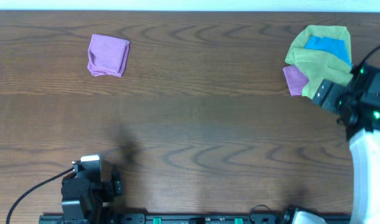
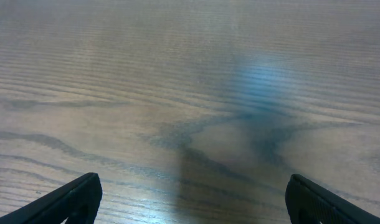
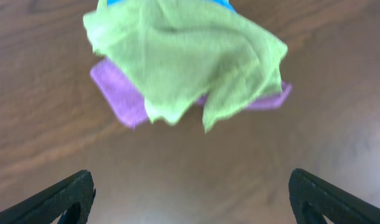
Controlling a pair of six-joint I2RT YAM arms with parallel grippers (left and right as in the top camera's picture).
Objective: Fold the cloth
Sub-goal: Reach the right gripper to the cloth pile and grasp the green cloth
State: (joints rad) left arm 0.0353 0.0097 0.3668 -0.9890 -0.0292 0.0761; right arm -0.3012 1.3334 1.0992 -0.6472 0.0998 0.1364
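The lime-green cloth's middle [image 1: 319, 70] [image 3: 187, 68] is outward and below, and this cloth is on top of the purple one, so my right gripper will move outward and down there next.
The lime-green cloth [image 1: 319, 67] lies crumpled on top of a pile at the back right, also in the right wrist view [image 3: 184, 62]. It drapes over a purple cloth [image 1: 294, 79] [image 3: 118, 99]. A blue cloth [image 1: 327, 46] sits behind it, ringed by more green fabric [image 1: 327, 30]; I cannot tell whether that is a separate cloth. My right gripper [image 1: 326, 93] [image 3: 190, 193] is open and empty, just short of the pile's near edge. My left gripper [image 1: 117, 184] [image 2: 193, 199] is open and empty over bare wood at the front left.
A folded purple cloth [image 1: 108, 55] lies at the back left. The wooden table [image 1: 196, 112] fills the view, with its back edge just behind the pile. The arm bases stand along the front edge.
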